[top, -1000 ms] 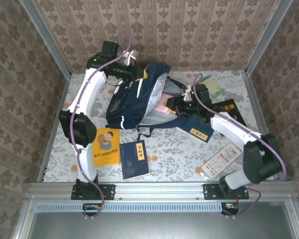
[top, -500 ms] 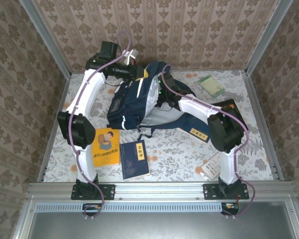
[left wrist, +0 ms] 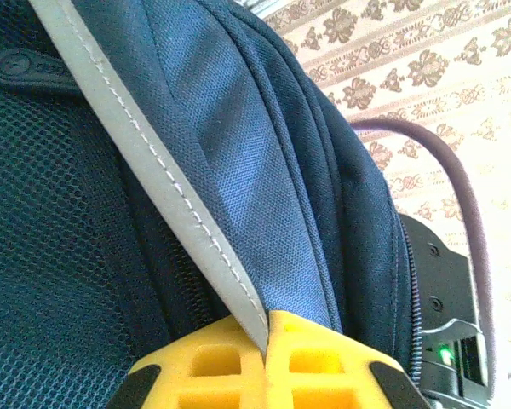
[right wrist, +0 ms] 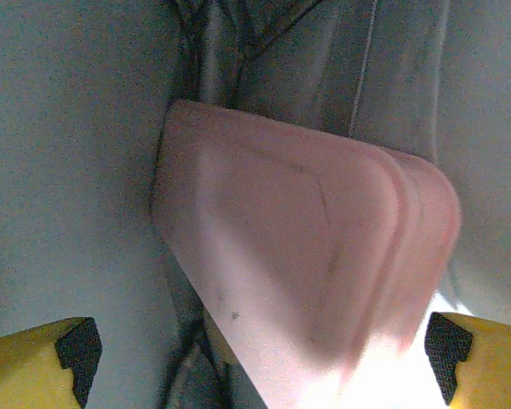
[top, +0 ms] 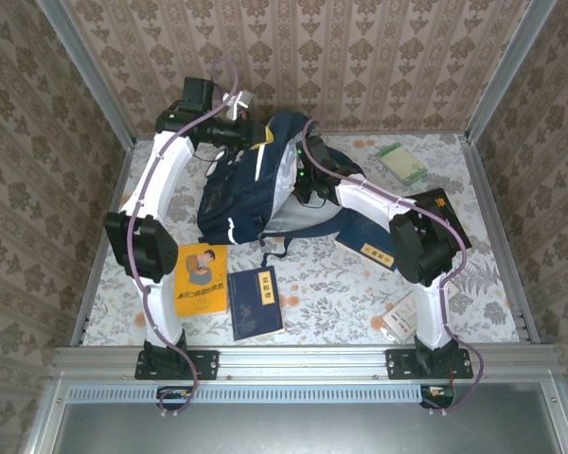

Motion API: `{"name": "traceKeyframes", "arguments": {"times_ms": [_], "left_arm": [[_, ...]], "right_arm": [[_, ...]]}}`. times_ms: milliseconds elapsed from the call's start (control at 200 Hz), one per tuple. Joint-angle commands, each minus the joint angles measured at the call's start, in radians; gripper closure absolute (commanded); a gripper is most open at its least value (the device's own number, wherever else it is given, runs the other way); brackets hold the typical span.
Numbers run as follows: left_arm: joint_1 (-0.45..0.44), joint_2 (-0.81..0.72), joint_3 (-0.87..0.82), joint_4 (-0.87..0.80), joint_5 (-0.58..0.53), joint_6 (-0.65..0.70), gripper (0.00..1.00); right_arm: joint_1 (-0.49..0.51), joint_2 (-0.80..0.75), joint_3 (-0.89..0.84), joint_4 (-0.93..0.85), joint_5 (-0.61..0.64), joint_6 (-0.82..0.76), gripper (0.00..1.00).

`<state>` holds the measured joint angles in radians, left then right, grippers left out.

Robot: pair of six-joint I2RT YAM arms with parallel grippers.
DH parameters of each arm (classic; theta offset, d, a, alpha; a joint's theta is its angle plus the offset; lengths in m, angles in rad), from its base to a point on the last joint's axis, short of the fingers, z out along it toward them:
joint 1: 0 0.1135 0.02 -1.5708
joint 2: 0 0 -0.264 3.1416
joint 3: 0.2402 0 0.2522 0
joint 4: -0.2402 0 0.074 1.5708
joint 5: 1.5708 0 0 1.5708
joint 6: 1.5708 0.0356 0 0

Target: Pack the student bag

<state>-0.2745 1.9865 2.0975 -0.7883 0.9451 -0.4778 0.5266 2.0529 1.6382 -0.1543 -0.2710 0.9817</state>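
The pink item is already inside the bag against its grey lining, so my left gripper should bring the bag's pinched top edge toward the bag's opening (top: 294,200) and let go of it.
The student bag (top: 246,194) lies at the back middle of the table, navy with white stripes, its mouth held apart and the pale grey lining (top: 286,213) showing. My left gripper (top: 256,140) is shut on the bag's top edge. In the left wrist view its yellow fingers (left wrist: 315,362) pinch a white reflective stripe (left wrist: 145,162) and the blue fabric beside it. My right gripper (top: 301,184) reaches into the bag's mouth. The right wrist view has it (right wrist: 262,349) wide open, with a pink flat item (right wrist: 307,256) lying against the grey lining (right wrist: 60,170) just ahead of the fingers.
On the table lie a yellow book (top: 202,279), a navy book (top: 256,303), another navy book with a yellow label (top: 374,248), a black book (top: 437,210), a green notebook (top: 402,163) and a white leaflet (top: 409,314). Patterned walls close in the back and sides.
My right arm swung from the bag's right side into its mouth with the pink item, then its jaws opened wide. The left gripper kept its hold and rose a little.
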Motion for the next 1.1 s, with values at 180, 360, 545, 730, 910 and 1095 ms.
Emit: {"name": "traceKeyframes", "arguments": {"times_ms": [180,360,545,730,910,1095], "left_arm": [[0.078,-0.082,-0.025,0.225,-0.037,-0.124,1.0],[0.092,-0.05,0.014,0.231,-0.103,-0.131,1.0],[0.064,0.035,0.107,0.135,-0.179,-0.059,1.0],[-0.009,0.121,0.152,0.109,-0.238,-0.032,1.0],[-0.061,0.174,0.122,0.127,-0.257,-0.02,1.0],[-0.073,0.225,0.119,0.118,-0.249,-0.033,1.0]], "right_arm": [[0.001,-0.223,-0.03,-0.17,0.069,-0.239,0.01],[-0.035,-0.369,-0.113,-0.287,0.201,-0.281,0.05],[-0.121,-0.529,-0.261,-0.433,0.29,-0.282,0.07],[-0.163,-0.611,-0.311,-0.719,0.569,-0.209,0.03],[-0.261,-0.655,-0.448,-0.897,0.544,-0.111,0.0],[-0.409,-0.815,-0.727,-0.87,0.477,0.003,0.0]]}}
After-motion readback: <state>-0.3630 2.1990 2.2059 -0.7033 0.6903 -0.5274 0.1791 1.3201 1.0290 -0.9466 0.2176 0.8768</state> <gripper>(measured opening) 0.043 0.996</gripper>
